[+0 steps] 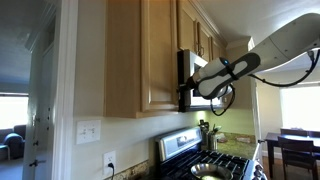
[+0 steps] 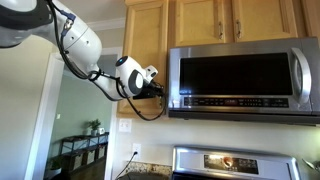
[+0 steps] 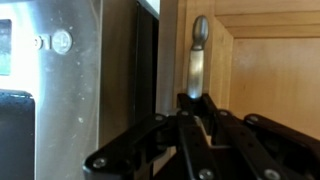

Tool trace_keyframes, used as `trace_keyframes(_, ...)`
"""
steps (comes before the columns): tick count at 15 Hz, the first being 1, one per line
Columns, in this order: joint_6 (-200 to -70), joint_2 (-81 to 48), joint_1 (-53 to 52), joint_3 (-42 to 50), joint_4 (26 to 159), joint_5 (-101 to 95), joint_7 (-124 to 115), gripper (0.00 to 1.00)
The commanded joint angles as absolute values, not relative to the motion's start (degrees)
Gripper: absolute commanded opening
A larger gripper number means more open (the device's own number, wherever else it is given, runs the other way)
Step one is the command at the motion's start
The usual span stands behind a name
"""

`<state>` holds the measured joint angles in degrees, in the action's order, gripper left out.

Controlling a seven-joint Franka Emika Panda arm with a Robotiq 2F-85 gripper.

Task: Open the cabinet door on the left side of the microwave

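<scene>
The gripper pulls the handle back next, swings it away from the microwave and then lets go, because the door is still level with its cabinet.
The tall honey-coloured cabinet door [image 2: 146, 50] hangs left of the stainless-steel microwave [image 2: 240, 72]; both also show in an exterior view, the door [image 1: 160, 55] and the microwave [image 1: 190, 68]. In the wrist view the door's slim silver bar handle [image 3: 198, 55] stands upright on the wooden door [image 3: 272, 70], beside the microwave's steel side [image 3: 70, 90]. My gripper [image 3: 197, 100] is shut around the lower end of the handle. In both exterior views the gripper [image 2: 160, 90] [image 1: 186, 96] sits at the door's lower edge next to the microwave. The door looks flush with its cabinet.
Shorter wooden doors [image 2: 215, 20] run above the microwave. A gas stove [image 1: 205, 160] with a pan [image 1: 208, 172] stands below. A wall with a light switch [image 1: 89, 132] and outlet [image 1: 109, 160] is near. A dining table with chairs [image 1: 290, 145] stands by a bright window.
</scene>
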<state>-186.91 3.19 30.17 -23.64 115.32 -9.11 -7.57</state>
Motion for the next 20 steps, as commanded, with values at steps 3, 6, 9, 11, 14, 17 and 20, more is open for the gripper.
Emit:
trace_keyframes(3,-187.5,12.3,11.5,-12.2,126.2,-5.2,-4.7,0.08)
trace_keyframes(6,-186.5,17.8,4.3,-5.2,131.6,-3.5,-2.3,0.08)
trace_keyframes(9,-184.5,25.1,-3.2,2.2,137.7,-3.7,-0.2,0.08)
trace_keyframes(11,-182.7,30.8,-8.4,7.4,141.9,-4.9,1.0,0.08)
trace_keyframes(14,-178.3,39.9,-11.8,9.5,147.5,-5.5,2.7,0.08)
trace_keyframes(17,-172.2,48.3,-12.7,6.9,151.5,-3.1,4.1,0.08)
trace_keyframes(20,-165.5,52.3,-15.9,5.9,151.8,-2.1,5.4,0.47)
